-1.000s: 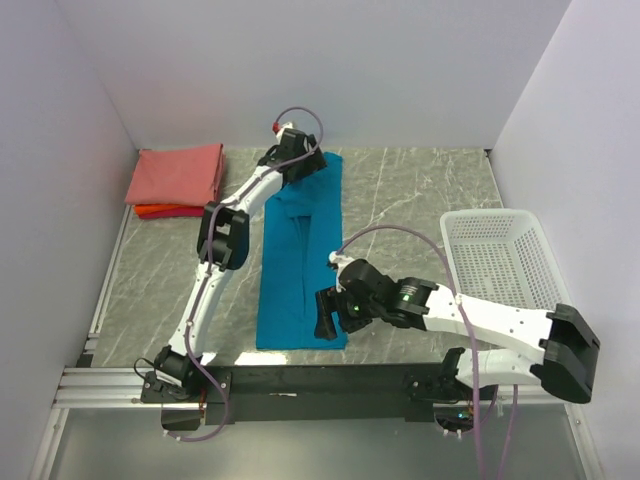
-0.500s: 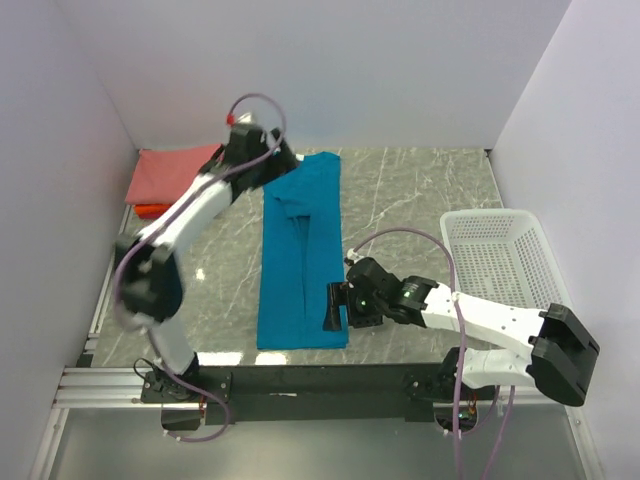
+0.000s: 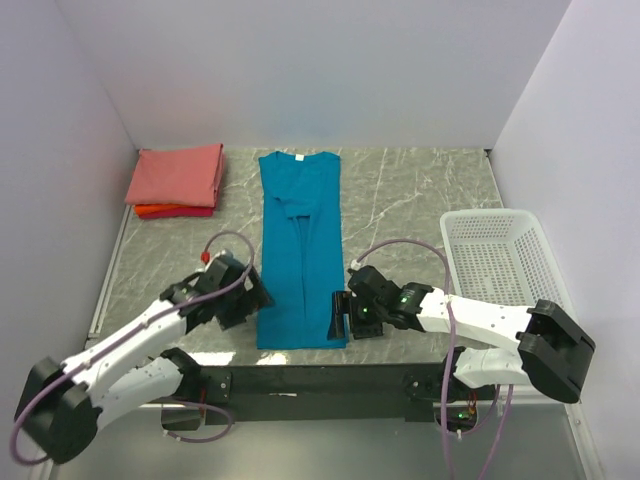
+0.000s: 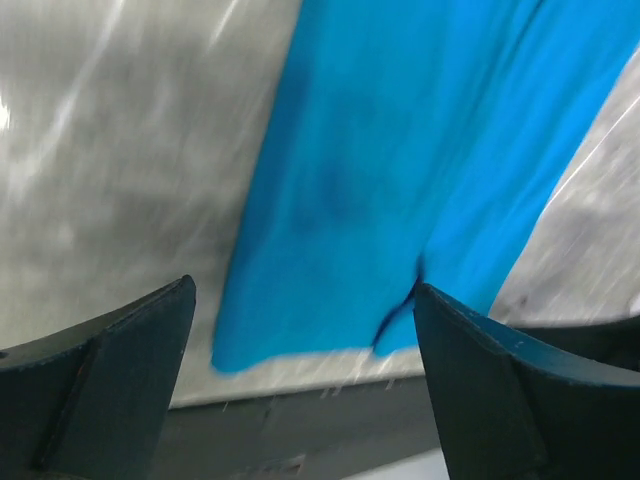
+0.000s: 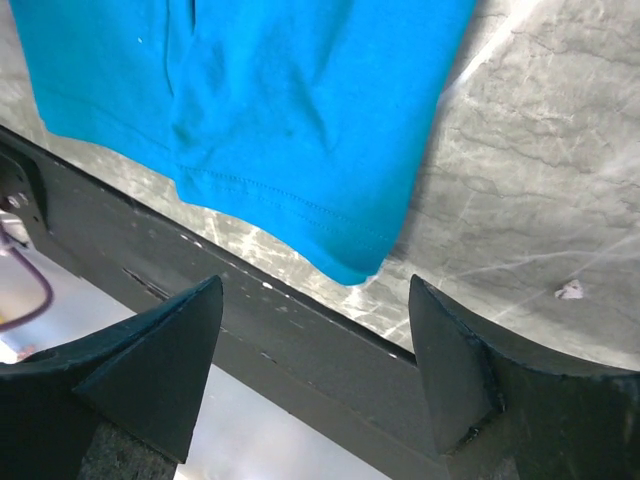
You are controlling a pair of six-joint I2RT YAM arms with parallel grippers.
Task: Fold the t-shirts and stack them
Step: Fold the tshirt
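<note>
The hem corner of the teal-blue t-shirt on the folded stack's side is nearer the bar than my open fingers, so my left gripper will go down and back onto it next.
The teal-blue t-shirt [image 3: 300,250] lies as a long narrow strip down the middle of the table, white neck label at the far end. Its near hem shows in the left wrist view [image 4: 400,180] and the right wrist view [image 5: 250,110]. A folded salmon-pink shirt [image 3: 178,174] lies on a folded orange-red one [image 3: 160,211] at the far left. My left gripper [image 3: 255,297] is open and empty beside the hem's left corner. My right gripper [image 3: 338,318] is open and empty at the hem's right corner.
A white plastic mesh basket [image 3: 500,262] stands at the right of the table. The black front rail [image 3: 320,380] runs along the near edge just below the shirt's hem. White walls close in the left, back and right.
My left arm has swung back from the shirt's collar at the far end to the near-left hem corner. The collar now lies flat. My right gripper has shifted slightly right along the hem.
</note>
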